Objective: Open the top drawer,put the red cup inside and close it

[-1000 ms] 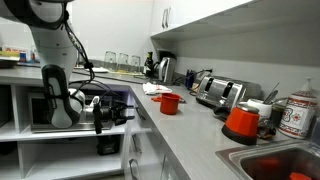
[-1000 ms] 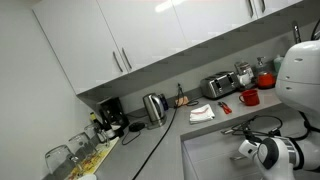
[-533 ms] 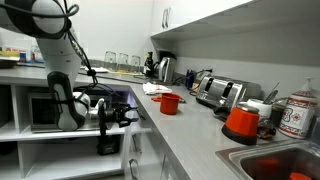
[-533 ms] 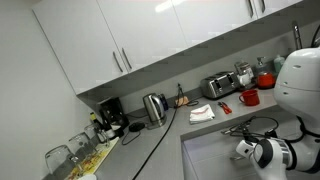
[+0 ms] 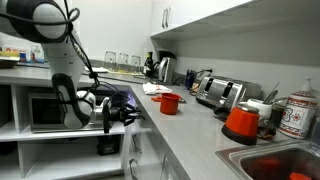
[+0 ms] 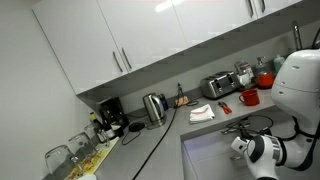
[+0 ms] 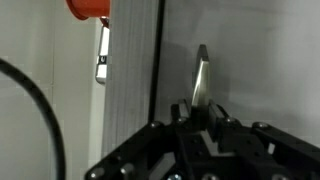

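The robot will next pull the silver bar handle (image 7: 201,75) between its gripper's fingers back toward the robot's base and then release it, because the top drawer is closed.
The red cup (image 5: 170,103) stands on the counter near the toaster; it also shows in the other exterior view (image 6: 249,97). A red shape at the top edge of the wrist view (image 7: 88,8) may be the same cup. The top drawer (image 5: 137,127) lies under the counter edge and looks closed. Its slim silver bar handle (image 7: 201,75) sits between my jaws. My gripper (image 7: 200,112) is low beside the cabinet front in both exterior views (image 5: 122,110) (image 6: 245,150). It is closed narrowly on the handle.
A toaster (image 5: 218,92), a kettle (image 5: 165,68) and a red-orange container with silver top (image 5: 241,121) stand on the counter. A sink with red items (image 5: 280,165) is at the near end. A microwave shelf (image 5: 40,110) is behind the arm.
My arm and gripper have moved a little closer to the cabinet front under the counter. The red cup has not moved.
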Controlling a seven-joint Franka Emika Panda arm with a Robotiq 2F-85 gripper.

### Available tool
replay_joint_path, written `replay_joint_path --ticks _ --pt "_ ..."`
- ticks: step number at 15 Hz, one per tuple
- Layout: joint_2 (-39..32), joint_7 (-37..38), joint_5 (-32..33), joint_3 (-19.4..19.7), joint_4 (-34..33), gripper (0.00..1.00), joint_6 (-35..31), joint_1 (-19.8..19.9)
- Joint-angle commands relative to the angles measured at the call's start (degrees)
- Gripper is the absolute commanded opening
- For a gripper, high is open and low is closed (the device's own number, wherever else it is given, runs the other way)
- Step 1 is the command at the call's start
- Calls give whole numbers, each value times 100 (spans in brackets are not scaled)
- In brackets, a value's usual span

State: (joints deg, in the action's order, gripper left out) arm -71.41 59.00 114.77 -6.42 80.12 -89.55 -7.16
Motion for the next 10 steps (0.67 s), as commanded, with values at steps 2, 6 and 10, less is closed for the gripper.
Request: replay_joint_path --ticks 2,6,10 --pt "-213 -185 -283 89 -482 4 -96 -38" --pt "-137 -109 -363 109 -407 4 -173 -77" --pt "10 189 -280 118 -53 4 -61 -225"
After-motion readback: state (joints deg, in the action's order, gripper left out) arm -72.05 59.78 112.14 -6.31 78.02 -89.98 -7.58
